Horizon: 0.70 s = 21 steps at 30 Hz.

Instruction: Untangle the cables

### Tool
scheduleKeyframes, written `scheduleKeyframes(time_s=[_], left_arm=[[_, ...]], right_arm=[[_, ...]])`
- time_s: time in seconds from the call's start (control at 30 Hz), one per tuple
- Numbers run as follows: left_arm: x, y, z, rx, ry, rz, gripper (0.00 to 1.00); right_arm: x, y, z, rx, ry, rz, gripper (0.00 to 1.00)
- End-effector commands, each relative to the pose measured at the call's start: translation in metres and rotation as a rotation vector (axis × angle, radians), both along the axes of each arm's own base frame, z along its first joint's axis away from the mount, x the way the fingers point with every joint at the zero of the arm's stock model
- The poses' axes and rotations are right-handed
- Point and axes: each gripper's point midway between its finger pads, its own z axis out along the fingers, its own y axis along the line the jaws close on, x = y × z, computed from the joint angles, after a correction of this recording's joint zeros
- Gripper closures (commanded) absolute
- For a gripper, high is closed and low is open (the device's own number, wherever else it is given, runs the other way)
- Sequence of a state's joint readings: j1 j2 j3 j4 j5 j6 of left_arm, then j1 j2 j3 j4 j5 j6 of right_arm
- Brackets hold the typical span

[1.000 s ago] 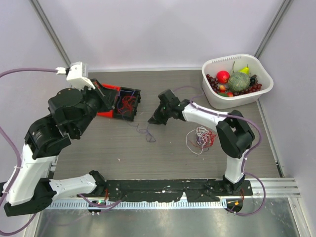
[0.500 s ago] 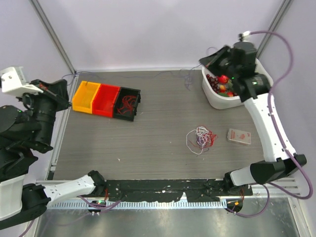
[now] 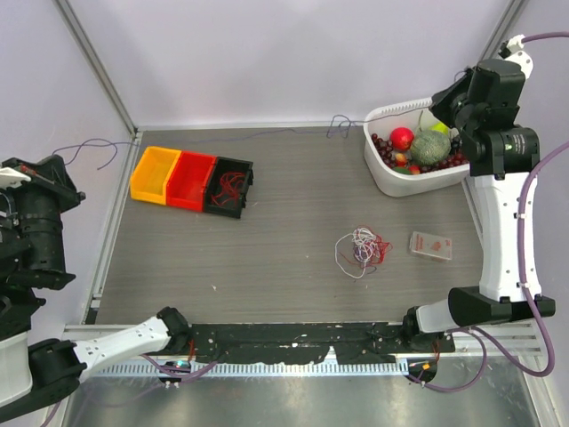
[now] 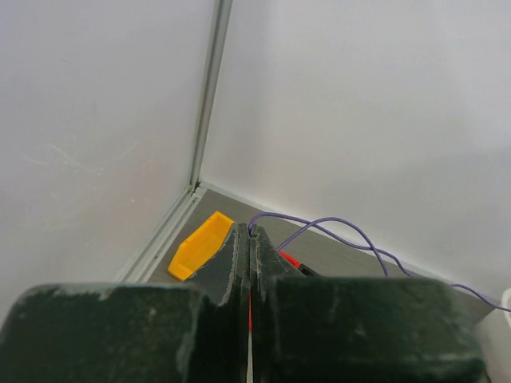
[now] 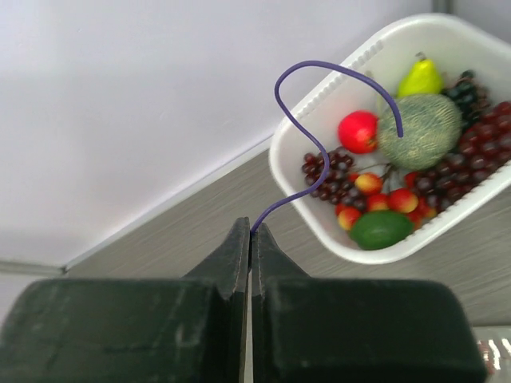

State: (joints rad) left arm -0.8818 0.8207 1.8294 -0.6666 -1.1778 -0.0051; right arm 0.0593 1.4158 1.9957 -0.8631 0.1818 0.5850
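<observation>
My right gripper should next go down and left in the top view, over the bare tabletop, and release the purple cable, clear of the cable tangle.
A small tangle of the cables (image 3: 360, 249), red, white and dark strands, lies on the table right of centre, with neither gripper near it. Two thin purple cables, caught together, stretch along the table's back edge between the two arms. My left gripper (image 3: 60, 169) is raised past the table's left edge. In the left wrist view it is shut (image 4: 251, 231) on one end of that purple cable (image 4: 335, 223). My right gripper (image 3: 437, 100) is high beside the fruit basket. Its jaws are shut (image 5: 252, 233) on the other end, and the cable's free tail (image 5: 319, 68) curls above the basket.
A white basket (image 3: 382, 178) of fruit stands at the back right. Orange (image 3: 153, 173), red (image 3: 191, 178) and black (image 3: 229, 185) bins sit in a row at the back left, the black one holding red wires. A small card pack (image 3: 431, 245) lies right of the tangle.
Both arms have swung up and outward from the table's middle, left arm to the far left, right arm over the basket. The purple cable came off the table and now spans between them.
</observation>
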Motion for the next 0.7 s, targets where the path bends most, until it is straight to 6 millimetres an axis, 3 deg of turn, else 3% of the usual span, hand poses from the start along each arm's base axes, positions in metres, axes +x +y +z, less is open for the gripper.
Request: scheduleKeyframes(time_s=[0.0,0.17,0.3,0.43,0.57,0.63,0.67], left_arm=[[-0.002,0.009,-0.003,0.048,0.046,0.06,1.0],[-0.01,0.028,-0.002,0.142,0.113,0.165,1.0],[-0.014,0.035,-0.009,0.168,0.127,0.184,1.0],[-0.019,0.044,-0.017,0.26,0.206,0.258,1.0],[-0.026,0.052,-0.021,0.292,0.23,0.276,1.0],[-0.022,0.047,-0.022,0.286,0.204,0.233,1.0],[-0.017,0.039,-0.027,0.288,0.201,0.183,1.0]], right_arm=[[-0.006,-0.041,0.017,-0.129,-0.009,-0.182,0.99],[-0.002,-0.063,0.02,-0.168,-0.004,-0.274,0.99],[0.013,-0.071,0.018,-0.204,0.014,-0.292,0.99],[0.033,-0.103,-0.002,-0.196,0.068,-0.346,0.99],[0.059,-0.102,-0.008,-0.235,0.071,-0.28,0.99],[0.069,-0.089,-0.009,-0.214,0.065,-0.211,0.99],[0.075,-0.068,-0.014,-0.177,0.06,-0.126,0.99]])
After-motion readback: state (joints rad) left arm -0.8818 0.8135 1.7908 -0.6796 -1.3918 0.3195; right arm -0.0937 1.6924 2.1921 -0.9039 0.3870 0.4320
